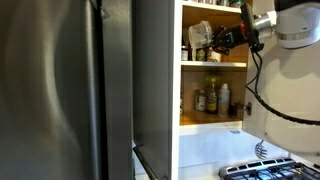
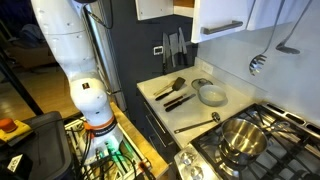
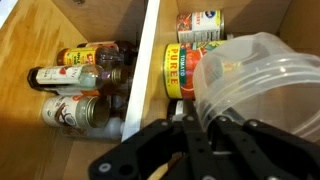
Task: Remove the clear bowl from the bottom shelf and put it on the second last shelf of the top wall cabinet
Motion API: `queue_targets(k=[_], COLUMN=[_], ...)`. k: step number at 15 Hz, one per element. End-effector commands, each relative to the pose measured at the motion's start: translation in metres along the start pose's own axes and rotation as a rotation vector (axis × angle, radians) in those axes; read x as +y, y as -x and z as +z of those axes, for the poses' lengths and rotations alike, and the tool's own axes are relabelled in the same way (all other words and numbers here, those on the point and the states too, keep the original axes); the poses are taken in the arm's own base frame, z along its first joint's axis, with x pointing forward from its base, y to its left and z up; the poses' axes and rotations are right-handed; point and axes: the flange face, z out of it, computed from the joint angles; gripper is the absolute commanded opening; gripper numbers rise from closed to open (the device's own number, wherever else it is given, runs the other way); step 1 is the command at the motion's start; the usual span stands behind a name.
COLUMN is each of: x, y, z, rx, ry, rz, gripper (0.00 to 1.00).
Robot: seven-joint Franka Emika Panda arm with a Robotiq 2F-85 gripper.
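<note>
My gripper comes down next, turning, toward the white shelf board below to release the clear bowl there, as it still hangs above the board.
In the wrist view my gripper is shut on the rim of the clear bowl. The bowl is held in front of the shelf compartment with the cans, right beside a yellow can marked PUREE and a red-labelled can. A white shelf board divides this compartment from the one with bottles. In an exterior view the gripper reaches into the open wall cabinet above the shelf board, with the bowl a pale shape at its tip.
Bottles and jars stand on the cabinet's lowest shelf. A large dark fridge is next to the cabinet. Below are a stove with a pot, a counter with a grey bowl and utensils, and the arm's base.
</note>
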Motion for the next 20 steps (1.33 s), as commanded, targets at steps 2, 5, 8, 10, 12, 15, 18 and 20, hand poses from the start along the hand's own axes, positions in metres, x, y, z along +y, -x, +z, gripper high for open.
queue_targets(k=[2, 5, 8, 10, 12, 15, 18, 20], x=[-0.004, -0.008, -0.012, -0.012, -0.012, -0.013, -0.012, -0.011], y=[0.0, -0.002, -0.01, -0.015, -0.019, -0.024, -0.028, -0.032], z=[-0.002, -0.004, -0.003, -0.001, 0.0, 0.0, 0.0, 0.0], rx=[0.01, 0.039, 0.09, 0.121, 0.155, 0.193, 0.218, 0.239], ry=[0.013, 0.041, 0.08, 0.115, 0.154, 0.189, 0.212, 0.222], rz=[-0.048, -0.135, -0.206, -0.246, -0.293, -0.337, -0.361, -0.376], gripper=[0.03, 0.03, 0.03, 0.03, 0.03, 0.03, 0.03, 0.03])
